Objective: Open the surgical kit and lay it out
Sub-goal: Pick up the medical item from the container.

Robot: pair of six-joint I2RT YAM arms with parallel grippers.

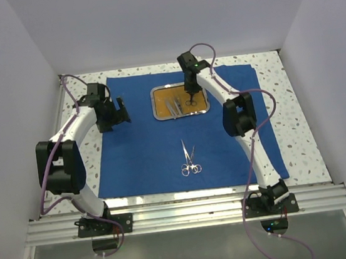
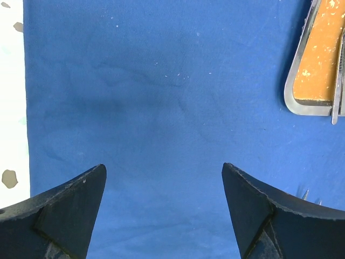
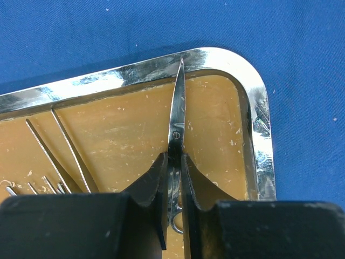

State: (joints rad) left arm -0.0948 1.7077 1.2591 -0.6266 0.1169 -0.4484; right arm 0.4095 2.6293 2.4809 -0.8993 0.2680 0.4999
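The scissors need to go up and back over the tray's near rim next, then down onto that instrument (image 1: 190, 161) on the cloth, in my right gripper.
The royal-blue cloth (image 1: 144, 152) lies spread flat on the table. The steel tray (image 1: 160, 115) with an orange-brown floor sits on it at the back centre. My right gripper (image 1: 190, 96) reaches down into the tray and is shut on a pair of silver scissors (image 3: 176, 127), whose tip points at the tray rim (image 3: 259, 124). Thin tweezers (image 3: 59, 156) lie in the tray to the left of it. A ring-handled instrument (image 1: 189, 160) lies on the cloth in front of the tray. My left gripper (image 2: 164, 178) is open and empty above bare cloth (image 2: 161, 97), left of the tray (image 2: 294, 102).
Speckled white tabletop (image 1: 297, 114) borders the cloth on the left, right and back. White walls enclose the table. An aluminium rail (image 1: 189, 213) runs along the near edge at the arm bases.
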